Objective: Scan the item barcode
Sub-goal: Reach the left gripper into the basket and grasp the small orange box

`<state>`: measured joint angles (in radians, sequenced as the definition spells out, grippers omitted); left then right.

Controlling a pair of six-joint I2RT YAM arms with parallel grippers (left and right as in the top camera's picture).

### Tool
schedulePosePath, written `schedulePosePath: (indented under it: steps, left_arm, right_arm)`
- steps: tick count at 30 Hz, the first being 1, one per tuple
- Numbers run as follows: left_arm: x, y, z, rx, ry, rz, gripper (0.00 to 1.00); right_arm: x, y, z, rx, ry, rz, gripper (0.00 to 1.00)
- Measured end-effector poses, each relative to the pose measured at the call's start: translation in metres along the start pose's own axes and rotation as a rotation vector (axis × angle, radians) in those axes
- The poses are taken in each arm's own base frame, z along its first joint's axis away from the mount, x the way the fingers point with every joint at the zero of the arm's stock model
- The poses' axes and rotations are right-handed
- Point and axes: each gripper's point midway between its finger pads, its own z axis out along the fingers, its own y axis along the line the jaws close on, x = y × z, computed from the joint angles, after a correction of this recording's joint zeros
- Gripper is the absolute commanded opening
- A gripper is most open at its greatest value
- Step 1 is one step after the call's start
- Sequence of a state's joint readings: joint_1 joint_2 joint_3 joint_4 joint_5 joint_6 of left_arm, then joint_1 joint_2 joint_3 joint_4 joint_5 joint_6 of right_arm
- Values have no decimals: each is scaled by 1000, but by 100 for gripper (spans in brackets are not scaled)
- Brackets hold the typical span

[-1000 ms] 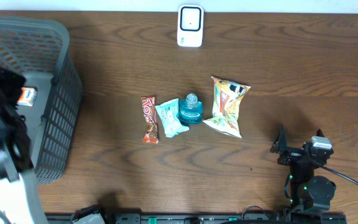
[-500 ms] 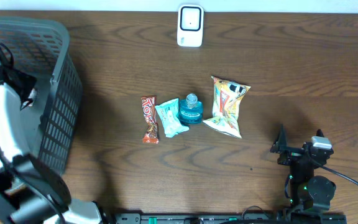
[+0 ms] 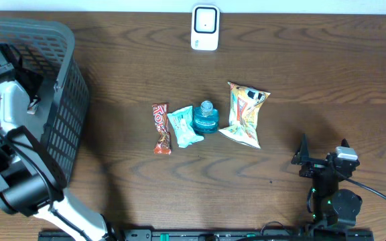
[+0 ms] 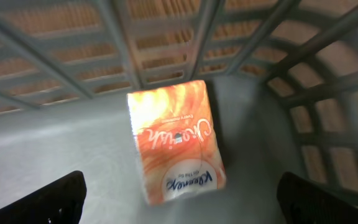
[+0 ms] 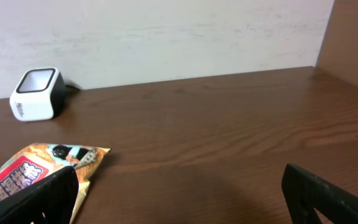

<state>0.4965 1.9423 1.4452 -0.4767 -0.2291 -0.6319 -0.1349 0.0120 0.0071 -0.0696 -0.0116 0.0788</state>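
The orange pack's Kleenex-lettered end [image 4: 186, 177] lies flat below my left gripper in the basket [image 4: 272, 93], so my left gripper will go down onto it next, with a fingertip along each side.
An orange Kleenex tissue pack [image 4: 176, 140] lies flat on the floor of the grey basket [image 4: 272, 93], close to its slatted wall. My left gripper [image 4: 179, 208] hovers over the pack's near end, open, with its dark fingertips [image 4: 58, 199] wide on both sides and touching nothing. In the overhead view the left arm [image 3: 4, 100] reaches down into the basket [image 3: 66, 127]. The white scanner [image 3: 205, 28] stands at the table's far edge. My right gripper [image 3: 322, 159] rests open near the front right, with bare table between its fingertips [image 5: 328, 199].
In a row at mid-table lie a red candy bar [image 3: 161, 128], a mint-green packet [image 3: 183, 127], a teal bottle [image 3: 206, 118] and a chip bag [image 3: 245, 114]. The right wrist view shows the chip bag [image 5: 36, 174] at left and the scanner [image 5: 37, 93] by the wall.
My left arm has swung from the basket's front edge into the basket, over the orange pack, which it now covers in the overhead view. The right arm and table items stayed put.
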Motion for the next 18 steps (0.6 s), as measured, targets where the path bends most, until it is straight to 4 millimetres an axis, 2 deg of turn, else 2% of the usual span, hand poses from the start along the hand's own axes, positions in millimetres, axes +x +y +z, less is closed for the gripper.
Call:
schedulePosePath:
  steps: [3, 5, 8, 9, 12, 13, 15, 18]
  left_arm:
    - [9, 1, 18, -18, 20, 8, 98]
    - [21, 4, 37, -43, 49, 19, 98]
    - [27, 8, 51, -73, 50, 30, 100]
    - [27, 8, 51, -71, 49, 29, 96]
    - [28, 11, 51, -86, 52, 35, 68]
    - [29, 12, 51, -90, 57, 38, 47]
    - [28, 12, 50, -89, 60, 58, 32]
    - [29, 13, 50, -93, 68, 102, 24]
  right_arm:
    - [0, 0, 0, 0, 0, 0, 99]
    - [0, 0, 0, 0, 0, 0, 99]
    - [0, 0, 0, 0, 0, 0, 99]
    - [0, 0, 0, 0, 0, 0, 99]
    - [0, 0, 0, 0, 0, 0, 99]
    - [0, 0, 0, 0, 0, 0, 99]
    - [0, 0, 0, 0, 0, 0, 99]
    - [0, 0, 0, 0, 0, 0, 99]
